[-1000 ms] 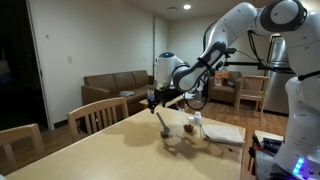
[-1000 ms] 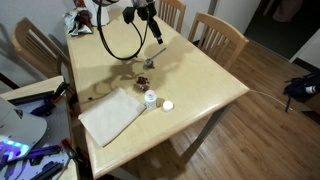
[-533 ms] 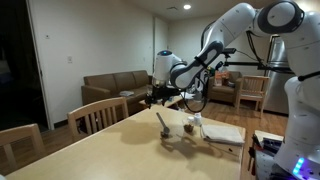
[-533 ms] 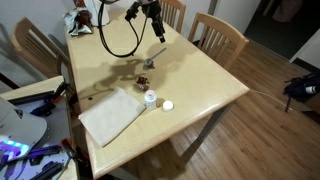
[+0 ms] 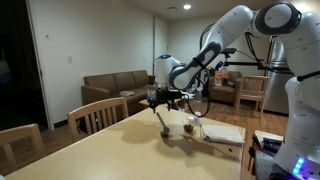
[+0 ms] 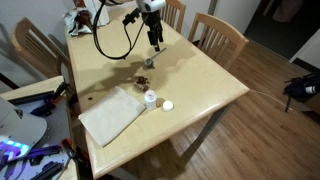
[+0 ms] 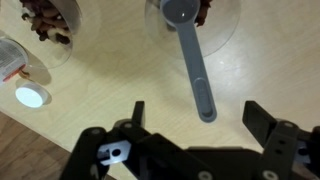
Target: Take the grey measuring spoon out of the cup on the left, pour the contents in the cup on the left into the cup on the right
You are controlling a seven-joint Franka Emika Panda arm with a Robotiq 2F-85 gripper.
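My gripper goes down around the spoon handle's upper end [image 5: 157, 115] [image 7: 205, 108] next and closes, since that end lies below it, between its open fingers.
The grey measuring spoon [image 7: 197, 70] stands in a clear cup [image 7: 225, 25] holding dark red contents, its handle leaning out toward me. A second clear cup [image 7: 45, 28] with similar contents stands beside it. My gripper [image 7: 200, 118] is open and empty, hovering above the tip of the spoon handle with a finger on each side. In both exterior views the gripper [image 5: 160, 98] [image 6: 155, 38] hangs just above the spoon [image 5: 162, 122] and the cups [image 6: 146, 66] [image 6: 143, 82].
A small white bottle [image 7: 10, 65] and a white lid [image 7: 30, 97] lie near the cups. A white cloth [image 6: 112, 115] lies on the wooden table [image 6: 200, 80]. Wooden chairs [image 6: 218, 35] stand around the table.
My gripper has moved across and down over the spoon handle. The spoon and cups have not moved.
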